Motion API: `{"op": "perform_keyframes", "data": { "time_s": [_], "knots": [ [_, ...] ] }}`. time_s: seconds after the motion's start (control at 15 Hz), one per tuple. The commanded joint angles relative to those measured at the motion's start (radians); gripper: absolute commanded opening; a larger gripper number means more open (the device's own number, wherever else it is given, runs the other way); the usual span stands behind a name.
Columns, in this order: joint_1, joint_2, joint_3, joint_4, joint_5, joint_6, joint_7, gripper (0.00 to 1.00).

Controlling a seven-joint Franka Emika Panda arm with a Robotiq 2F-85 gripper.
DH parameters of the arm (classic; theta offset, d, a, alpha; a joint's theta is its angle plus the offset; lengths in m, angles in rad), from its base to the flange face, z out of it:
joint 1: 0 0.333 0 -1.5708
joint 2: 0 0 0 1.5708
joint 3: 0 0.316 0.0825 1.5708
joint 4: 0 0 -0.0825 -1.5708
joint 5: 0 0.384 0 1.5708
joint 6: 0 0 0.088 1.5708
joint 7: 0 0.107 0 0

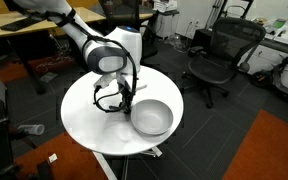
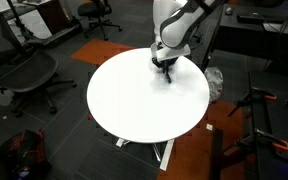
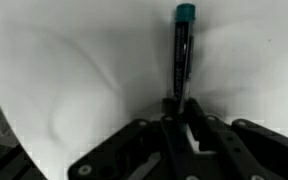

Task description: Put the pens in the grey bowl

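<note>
My gripper rises with the teal-ended pen next, moves over the grey bowl's open middle and dips to release it, since the pen is still outside the bowl.
In the wrist view a thin dark pen [image 3: 181, 50] with a teal end sticks out from between my gripper's fingers [image 3: 180, 115], which are shut on its lower part. Behind the pen is the white table [image 3: 74, 70]. In an exterior view my gripper [image 1: 124, 101] is low over the round white table [image 1: 84, 115], just beside the grey metallic bowl [image 1: 151, 118], which looks empty. The pen is too small to make out there. In an exterior view my gripper [image 2: 166, 68] is at the far side of the table [image 2: 134, 105]; the bowl does not show there.
Black office chairs [image 1: 216, 55] stand around the table, and another chair [image 2: 24, 75] shows in an exterior view. Desks [image 1: 24, 30] stand behind the arm. An orange carpet patch [image 1: 274, 145] lies on the floor. A tripod [image 2: 264, 120] stands near the table.
</note>
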Motion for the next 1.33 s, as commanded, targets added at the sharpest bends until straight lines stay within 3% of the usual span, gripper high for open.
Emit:
{"op": "perform_keyframes", "data": {
  "time_s": [0.0, 0.67, 1.27],
  "knots": [
    [0.028, -0.083, -0.008, -0.059, 0.006, -0.016, -0.022, 0.05],
    [0.013, -0.310, -0.014, -0.180, 0.017, -0.011, -0.020, 0.05],
    [-0.037, -0.321, -0.039, -0.074, 0.010, -0.091, 0.012, 0.05]
  ]
}}
